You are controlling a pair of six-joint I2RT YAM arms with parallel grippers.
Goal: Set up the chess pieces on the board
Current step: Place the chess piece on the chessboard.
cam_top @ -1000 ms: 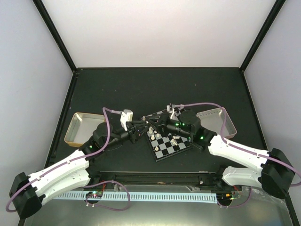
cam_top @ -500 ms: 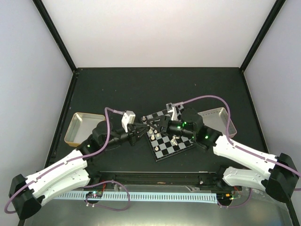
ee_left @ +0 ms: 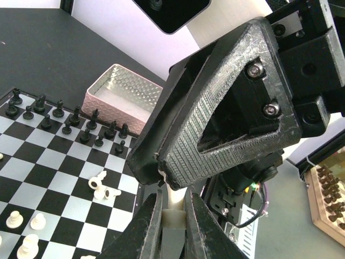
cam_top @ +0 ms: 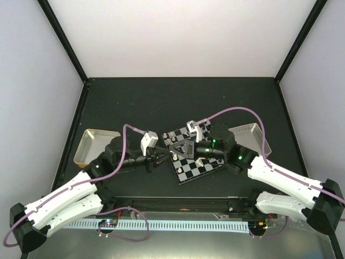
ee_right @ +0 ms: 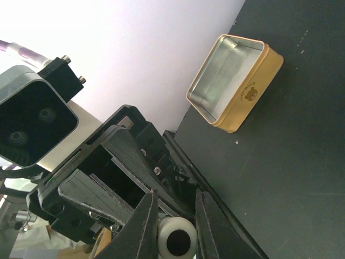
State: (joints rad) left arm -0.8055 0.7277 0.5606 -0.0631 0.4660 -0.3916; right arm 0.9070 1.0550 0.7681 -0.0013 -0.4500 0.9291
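Note:
The board's near corner square [cam_top: 182, 177] is empty, so my left gripper needs to move back and down to it, turn its fingers down and let go of the cream-white piece there.
The board [cam_top: 190, 171] lies mid-table, and it also shows in the left wrist view [ee_left: 48, 156]. Black chess pieces [ee_left: 64, 121] stand in rows at its far side. Two white pieces [ee_left: 102, 189] lie tipped over and others [ee_left: 21, 221] stand nearby. My left gripper [cam_top: 164, 154] and right gripper [cam_top: 173, 151] meet tip to tip over the board's left edge. The left gripper [ee_left: 173, 224] is shut on one end of a cream-white piece [ee_left: 173, 216]. The other end [ee_right: 175, 241] sits between the fingers of the right gripper [ee_right: 173, 229], which touch it on both sides.
A gold-sided tin [cam_top: 94, 145] lies left of the board and also shows in the right wrist view [ee_right: 237, 81]. A metal tray [cam_top: 249, 135] lies to the right. A pinkish tray [ee_left: 121, 94] sits beyond the board. The black frame rail [cam_top: 178, 202] runs along the near edge.
The left gripper and the right gripper moved slightly right and toward the near edge together, so their tips have stayed close over the board's left edge, with the white piece between them.

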